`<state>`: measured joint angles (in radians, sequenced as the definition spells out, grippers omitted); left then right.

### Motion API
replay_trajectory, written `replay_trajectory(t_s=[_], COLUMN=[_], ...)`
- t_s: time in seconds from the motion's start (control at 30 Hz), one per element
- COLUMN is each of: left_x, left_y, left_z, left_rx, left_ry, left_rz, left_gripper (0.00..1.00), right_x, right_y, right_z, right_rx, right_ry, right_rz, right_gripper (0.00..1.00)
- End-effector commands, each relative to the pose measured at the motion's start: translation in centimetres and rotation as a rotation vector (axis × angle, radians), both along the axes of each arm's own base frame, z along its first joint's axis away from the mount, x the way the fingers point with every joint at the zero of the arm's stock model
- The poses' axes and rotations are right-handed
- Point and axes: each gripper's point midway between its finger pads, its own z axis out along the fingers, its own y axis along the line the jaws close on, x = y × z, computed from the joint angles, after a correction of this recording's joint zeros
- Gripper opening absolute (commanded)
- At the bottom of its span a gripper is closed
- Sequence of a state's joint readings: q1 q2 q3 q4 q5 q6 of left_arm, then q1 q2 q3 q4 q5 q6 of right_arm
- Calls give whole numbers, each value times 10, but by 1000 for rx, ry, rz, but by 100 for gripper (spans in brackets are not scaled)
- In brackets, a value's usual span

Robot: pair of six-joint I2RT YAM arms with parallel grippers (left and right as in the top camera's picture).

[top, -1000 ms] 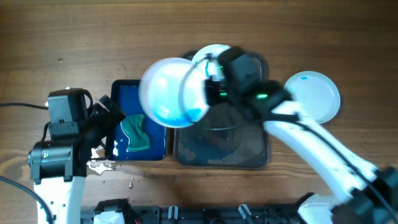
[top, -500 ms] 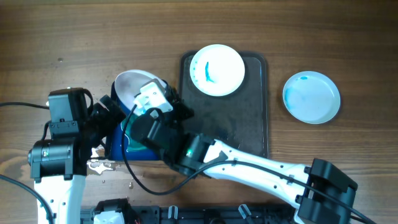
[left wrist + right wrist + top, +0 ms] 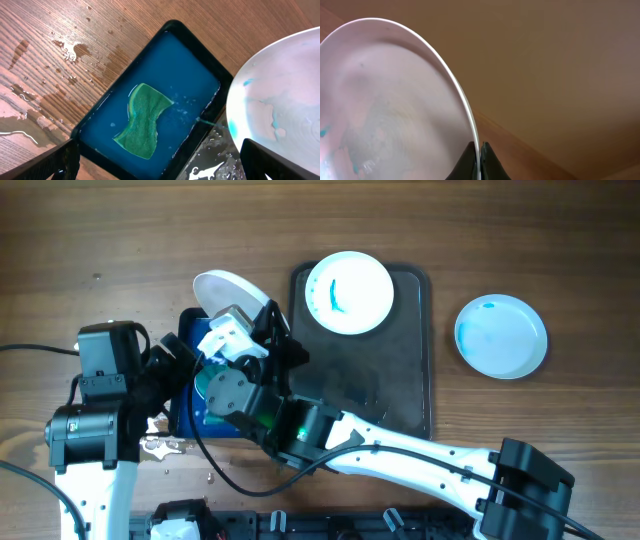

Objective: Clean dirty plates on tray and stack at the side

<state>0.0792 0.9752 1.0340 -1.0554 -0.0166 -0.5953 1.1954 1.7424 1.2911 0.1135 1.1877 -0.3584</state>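
The right gripper carries the plate past the dark tray (image 3: 400,395) next, down onto the third plate (image 3: 501,337), which is below the gripper and to its right in the overhead view.
My right gripper (image 3: 479,155) is shut on the rim of a white plate (image 3: 228,288) with faint teal smears (image 3: 385,110), holding it tilted over the far end of the small blue tray. This plate fills the right side of the left wrist view (image 3: 280,100). A second plate (image 3: 348,291) with a blue smear lies at the far end of the dark tray (image 3: 400,395). A third plate (image 3: 500,336) lies on the table to the right of the tray. My left gripper (image 3: 160,170) is open and empty above the blue tray's left side.
The small blue tray (image 3: 190,60) holds blue water and a green sponge (image 3: 142,117). Water is spilled on the wooden table (image 3: 45,100) left of it. The right arm (image 3: 400,455) stretches across the dark tray's near end.
The right arm carried the plate from above the dark tray leftward to the blue tray and tilted it up on edge. The left arm has not moved.
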Motion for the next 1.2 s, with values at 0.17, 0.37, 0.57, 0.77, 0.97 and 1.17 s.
replay_trajectory(t_s=[0.17,0.37,0.57,0.77,0.97,1.17], left_x=[2,2,2,2,2,2], left_y=[0,0,0,0,0,0], left_z=[4,4,4,4,4,4], left_rx=[0,0,0,0,0,0], left_ry=[-9,-9,-9,-9,-9,-9], left_rz=[-9,-9,-9,-9,-9,-9], left_gripper=[100,100,100,100,100,100], right_x=[-1,10,32,63,34,6], right_y=[-6,-2,-48,-283,-460,-486], right_z=[21,-66,-32,-60,-151,-227], right_rx=[57,379,860,1038,1136,1170], right_ry=[-30,356,754,788,885,1122], right_rz=[-25,58,197,-421,-965,-1125], right_gripper=[4,4,4,4,4,5])
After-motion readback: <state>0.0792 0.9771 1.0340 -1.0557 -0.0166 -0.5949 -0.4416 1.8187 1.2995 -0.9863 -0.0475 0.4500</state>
